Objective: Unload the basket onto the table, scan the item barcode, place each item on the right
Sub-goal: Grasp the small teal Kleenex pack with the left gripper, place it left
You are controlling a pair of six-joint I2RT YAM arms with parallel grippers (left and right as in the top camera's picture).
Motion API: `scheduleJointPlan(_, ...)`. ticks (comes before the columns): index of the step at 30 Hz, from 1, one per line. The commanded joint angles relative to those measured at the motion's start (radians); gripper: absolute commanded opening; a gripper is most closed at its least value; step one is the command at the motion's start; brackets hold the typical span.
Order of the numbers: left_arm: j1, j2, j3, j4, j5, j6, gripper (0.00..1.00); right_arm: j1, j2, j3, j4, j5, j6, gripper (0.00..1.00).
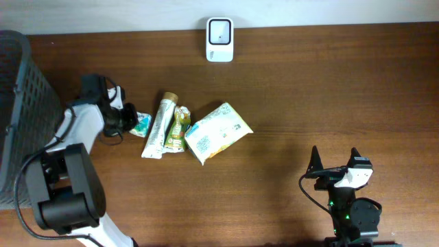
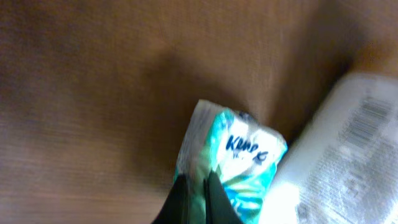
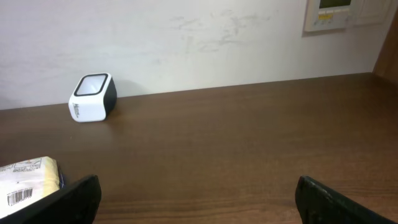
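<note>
Next, my left gripper pushes against the white tube [image 1: 158, 126] [image 2: 348, 155] toward the right in the overhead view and releases the packet, since it pinches only the packet's edge.
My left gripper [image 1: 128, 119] [image 2: 197, 188] is shut on the edge of a small teal and white packet [image 1: 141, 124] [image 2: 241, 158], which lies at the left end of a row of items. A white tube [image 1: 158, 126] [image 2: 348, 155] with a barcode on it lies right beside the packet. The white barcode scanner [image 1: 219, 40] [image 3: 93, 98] stands at the table's far edge, well away from the packet. My right gripper [image 1: 336, 165] [image 3: 198, 190] stands open at the front right with nothing between its fingers.
A green pouch [image 1: 178, 127] and a white and yellow bag [image 1: 218, 132] [image 3: 25, 180] lie to the right of the tube. A dark mesh basket [image 1: 17, 103] stands at the left edge.
</note>
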Motion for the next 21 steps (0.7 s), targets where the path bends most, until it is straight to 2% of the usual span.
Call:
scheduleJointPlan(1,-0.076,-0.009,-0.104,0.083,-0.025,-0.097,0.0,-0.006,-0.006,-0.008,-0.001,0.012,0.001,0.99)
scheduleJointPlan(9,-0.294,-0.009,-0.111,0.101,-0.047,-0.103,0.0,-0.006,-0.006,-0.008,-0.001,0.012,0.001,0.99)
scheduleJointPlan(13,-0.231,-0.012,-0.095,0.095,-0.094,-0.103,0.0,-0.006,-0.006,-0.008,-0.001,0.012,0.001,0.99)
scheduleJointPlan(14,-0.194,-0.016,-0.082,0.08,-0.094,-0.103,0.04,-0.006,-0.006,-0.008,-0.001,0.012,0.001,0.99)
scheduleJointPlan(15,-0.154,-0.019,-0.068,0.071,-0.094,-0.102,0.19,-0.006,-0.006,-0.008,-0.001,0.012,0.001,0.99)
scheduleJointPlan(16,-0.118,-0.021,-0.058,0.07,-0.094,-0.102,0.4,-0.006,-0.006,-0.008,-0.001,0.012,0.001,0.99)
scheduleJointPlan(18,-0.04,-0.021,-0.047,0.07,-0.094,-0.102,0.98,-0.006,-0.006,-0.008,-0.001,0.012,0.001,0.99)
scheduleJointPlan(21,0.042,-0.021,-0.047,0.071,-0.082,-0.087,0.99,-0.006,-0.006,-0.008,-0.001,0.012,0.001,0.99)
